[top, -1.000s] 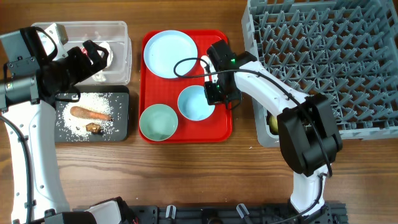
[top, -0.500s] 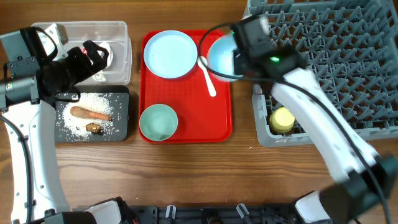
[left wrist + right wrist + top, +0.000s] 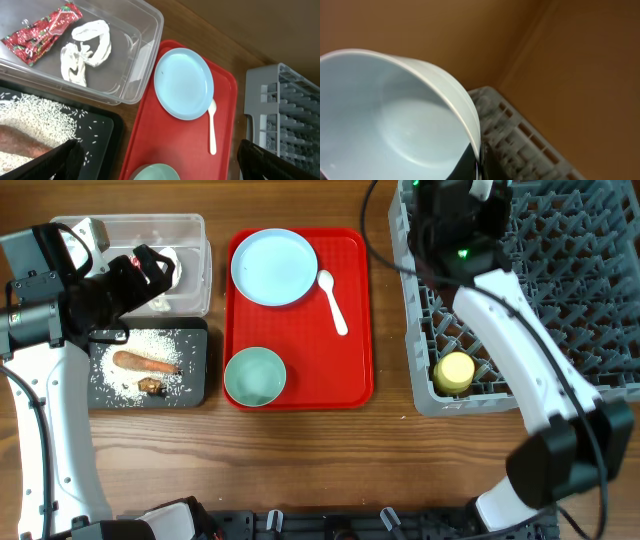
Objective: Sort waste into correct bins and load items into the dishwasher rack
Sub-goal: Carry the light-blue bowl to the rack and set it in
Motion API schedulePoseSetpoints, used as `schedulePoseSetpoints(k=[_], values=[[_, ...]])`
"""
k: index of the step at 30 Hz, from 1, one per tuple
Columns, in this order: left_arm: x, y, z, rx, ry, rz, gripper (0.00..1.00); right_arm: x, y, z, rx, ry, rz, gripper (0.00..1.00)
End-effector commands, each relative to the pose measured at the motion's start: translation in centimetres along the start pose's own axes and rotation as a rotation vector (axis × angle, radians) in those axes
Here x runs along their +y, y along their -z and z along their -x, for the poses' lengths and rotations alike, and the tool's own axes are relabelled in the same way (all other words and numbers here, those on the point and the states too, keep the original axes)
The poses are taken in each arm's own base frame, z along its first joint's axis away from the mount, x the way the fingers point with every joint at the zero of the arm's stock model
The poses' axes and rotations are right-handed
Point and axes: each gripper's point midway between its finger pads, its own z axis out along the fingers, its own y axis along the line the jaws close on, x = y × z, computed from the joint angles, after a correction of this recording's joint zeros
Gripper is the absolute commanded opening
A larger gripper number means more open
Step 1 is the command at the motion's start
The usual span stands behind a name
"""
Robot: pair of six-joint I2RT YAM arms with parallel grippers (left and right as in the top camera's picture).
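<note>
The right gripper will move down next into the rack's far corner point(image 3: 408, 220) by the red tray point(image 3: 350, 370) to release the light blue bowl, because the bowl is still hanging above the rack.
My right gripper point(image 3: 455, 205) is above the far left corner of the grey dishwasher rack point(image 3: 560, 290). In the right wrist view it point(image 3: 477, 160) is shut on the rim of a light blue bowl point(image 3: 385, 115), with the rack point(image 3: 520, 145) below. In the overhead view the bowl is out of sight past the top edge. A blue plate point(image 3: 273, 267), a white spoon point(image 3: 333, 300) and a green bowl point(image 3: 254, 376) sit on the red tray point(image 3: 350, 370). My left gripper point(image 3: 150, 272) is open and empty over the clear bin point(image 3: 190, 230). Its view shows the plate point(image 3: 183, 83) and spoon point(image 3: 212, 127).
A black tray point(image 3: 195, 385) holds rice, a carrot point(image 3: 145, 363) and a small brown scrap. The clear bin point(image 3: 145, 55) holds a red wrapper point(image 3: 42, 31) and white tissue point(image 3: 85, 47). A yellow item point(image 3: 455, 371) sits in the rack's near left corner.
My right gripper has lifted the light blue bowl off the red tray and carried it up and right over the rack. The white spoon is now uncovered. The left arm has not moved.
</note>
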Motion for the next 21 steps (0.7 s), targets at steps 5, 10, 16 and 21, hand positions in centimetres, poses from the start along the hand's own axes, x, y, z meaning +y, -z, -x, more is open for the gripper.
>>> schedulePoseSetpoints(k=[5, 10, 16, 21], values=[[0.0, 0.2, 0.3, -0.011, -0.010, 0.002, 1.00, 4.1, -5.1, -2.4, -0.018, 0.258, -0.027, 0.04], [0.0, 0.2, 0.3, -0.011, -0.009, 0.002, 1.00, 7.3, -6.5, -4.6, -0.023, 0.463, -0.014, 0.04], [0.0, 0.2, 0.3, -0.011, -0.010, 0.002, 1.00, 9.5, -7.7, -7.3, -0.003, 0.587, -0.007, 0.04], [0.0, 0.2, 0.3, -0.011, -0.010, 0.002, 1.00, 10.2, -7.8, -7.9, -0.002, 0.594, 0.002, 0.04]])
